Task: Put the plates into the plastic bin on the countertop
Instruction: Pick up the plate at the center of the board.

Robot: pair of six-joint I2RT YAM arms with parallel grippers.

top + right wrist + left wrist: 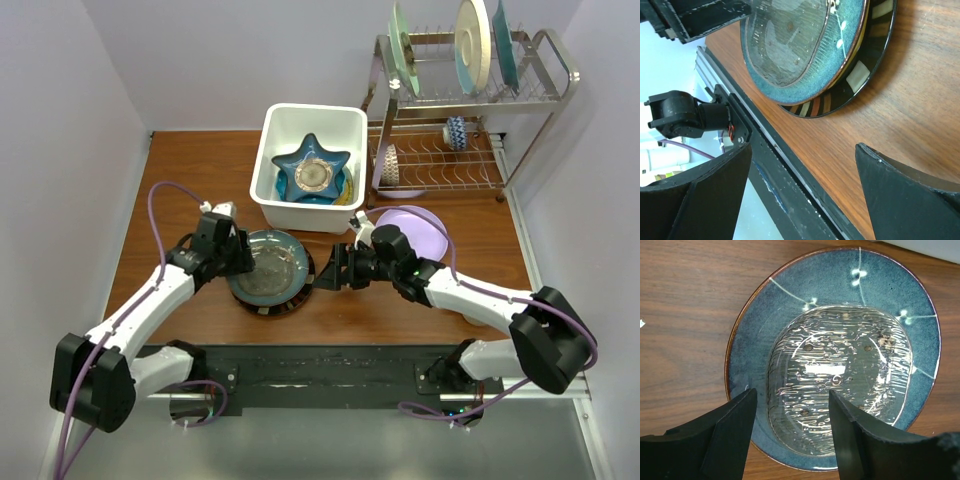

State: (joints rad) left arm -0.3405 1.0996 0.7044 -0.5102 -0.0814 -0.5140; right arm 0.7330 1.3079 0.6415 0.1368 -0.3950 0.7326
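Note:
The teal plate's facing rim stands raised above the striped plate (pixel 860 75), so I need to move my right gripper left in the top view onto that rim next and close.
A clear glass plate (pixel 840 370) lies on a dark teal plate (pixel 752 340), which rests on a black-rimmed striped plate (pixel 860 75). This stack (pixel 268 268) sits on the countertop (pixel 180 180) in front of the white plastic bin (pixel 268 150). A blue star-shaped plate (pixel 313 170) lies in the bin. My left gripper (pixel 792 392) hangs at the stack's left rim, jaws apart over the edge of the glass and teal plates. My right gripper (pixel 804 147) is open and empty just right of the stack (pixel 325 272). A lilac plate (pixel 425 228) lies behind the right arm.
A metal wire rack (pixel 470 165) stands at the back right with large plates (pixel 472 45) upright on its top shelf and a small dotted cup (pixel 455 132) below. A black rail (pixel 320 365) runs along the near table edge. Walls close in on the left and back.

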